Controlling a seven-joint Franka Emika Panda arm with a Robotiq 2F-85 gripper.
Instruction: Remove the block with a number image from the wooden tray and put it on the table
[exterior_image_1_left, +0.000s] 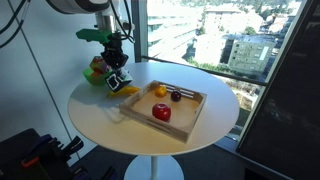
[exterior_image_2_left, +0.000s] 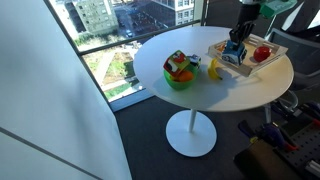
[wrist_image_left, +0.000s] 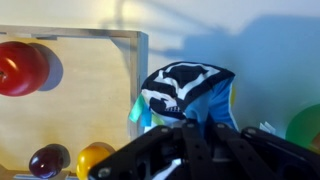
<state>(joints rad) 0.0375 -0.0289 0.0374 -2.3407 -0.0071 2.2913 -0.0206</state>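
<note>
My gripper has the block hanging past the tray's edge, so next it needs to go down to the bare tabletop below it, beside the tray, and release the block there.
My gripper is shut on the block with a number image, a small cube with a white face, black marks and blue-teal sides. The block hangs just past the short edge of the wooden tray, above the round white table. In the wrist view the black fingers hide the block's lower part.
The tray holds a red apple, a dark plum and a yellow fruit. A banana lies beside the tray. A green bowl of fruit stands near the table's edge.
</note>
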